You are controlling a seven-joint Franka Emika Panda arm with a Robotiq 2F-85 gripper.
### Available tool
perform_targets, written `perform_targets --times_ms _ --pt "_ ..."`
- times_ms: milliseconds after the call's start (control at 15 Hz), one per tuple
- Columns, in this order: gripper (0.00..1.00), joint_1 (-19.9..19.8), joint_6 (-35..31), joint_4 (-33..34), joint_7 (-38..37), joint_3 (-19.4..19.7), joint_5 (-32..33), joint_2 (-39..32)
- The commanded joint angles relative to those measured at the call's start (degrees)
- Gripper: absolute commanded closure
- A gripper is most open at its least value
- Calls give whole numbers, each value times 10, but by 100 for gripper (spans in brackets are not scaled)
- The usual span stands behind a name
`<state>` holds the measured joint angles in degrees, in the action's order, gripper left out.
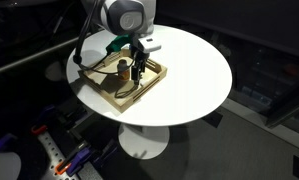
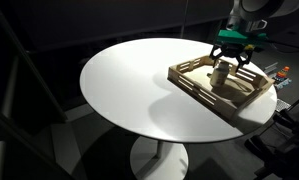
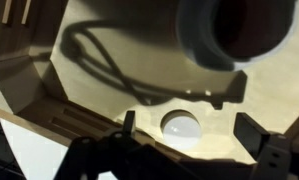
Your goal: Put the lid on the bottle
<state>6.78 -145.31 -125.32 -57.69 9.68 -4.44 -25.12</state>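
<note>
My gripper goes down a little further over the round white lid next, before it closes.
The small white lid lies flat on the floor of the wooden tray. My gripper is open, one finger on each side of the lid, with gaps to both. In both exterior views the gripper reaches down into the tray, and the lid is hidden behind the fingers. The amber bottle stands upright in the tray right beside the gripper. A blurred pale round shape with a dark middle fills the top right of the wrist view.
The tray sits on a round white pedestal table, near its edge. The tray's raised walls surround the gripper. A dark cable's shadow crosses the tray floor. Dark floor with clutter lies around the table.
</note>
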Motion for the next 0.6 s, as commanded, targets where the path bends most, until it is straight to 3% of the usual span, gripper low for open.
perform_targets --times_ms 0,533 --pt "0 6 -15 9 -41 12 24 -11" --pt "0 6 -40 9 -85 14 22 -25"
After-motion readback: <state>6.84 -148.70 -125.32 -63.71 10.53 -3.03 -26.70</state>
